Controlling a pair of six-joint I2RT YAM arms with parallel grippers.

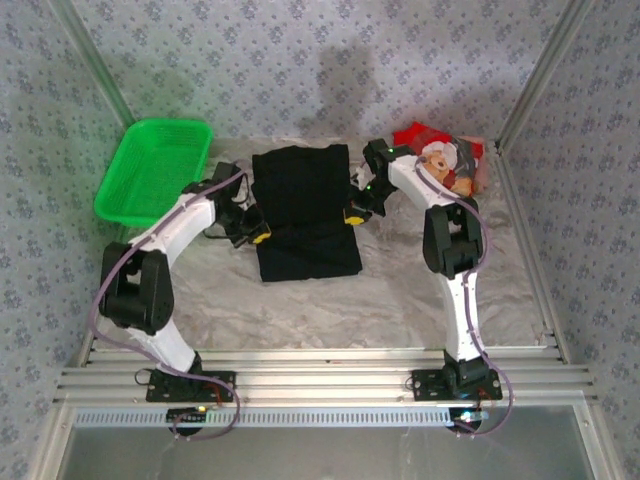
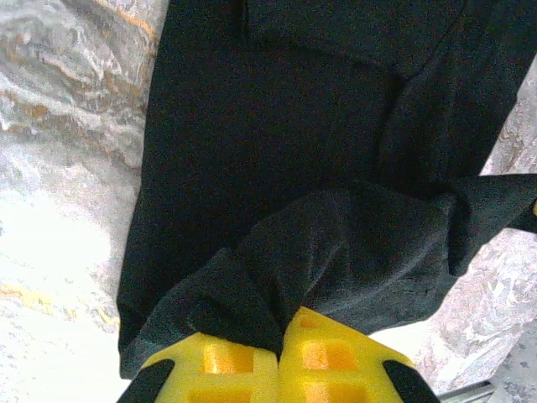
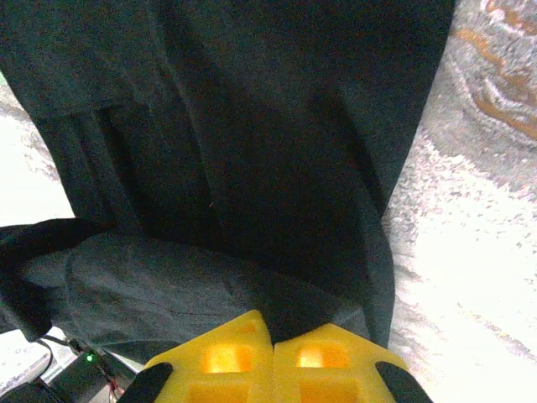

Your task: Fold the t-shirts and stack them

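Note:
Part of the flat black cloth [image 1: 273, 215] lies just outward of my left gripper's fingers, so they need to ease slightly outward next and release the raised fold there.
The black t-shirt [image 1: 305, 210] lies partly folded on the table's middle, a long strip running front to back. My left gripper [image 1: 258, 235] is at its left edge, shut on a raised fold of the black cloth [image 2: 252, 285]. At its right edge my right gripper [image 1: 356, 213] is shut on the black cloth [image 3: 252, 277] too. Both yellow fingertip pairs pinch fabric. The red t-shirt [image 1: 445, 155] with the teddy bear print lies bunched at the back right, behind the right arm.
A green mesh basket [image 1: 150, 170] leans at the back left corner. Metal frame posts [image 1: 530, 90] stand at both back sides. The table [image 1: 320, 310] is covered in crinkled light sheeting, bare in front of the shirt.

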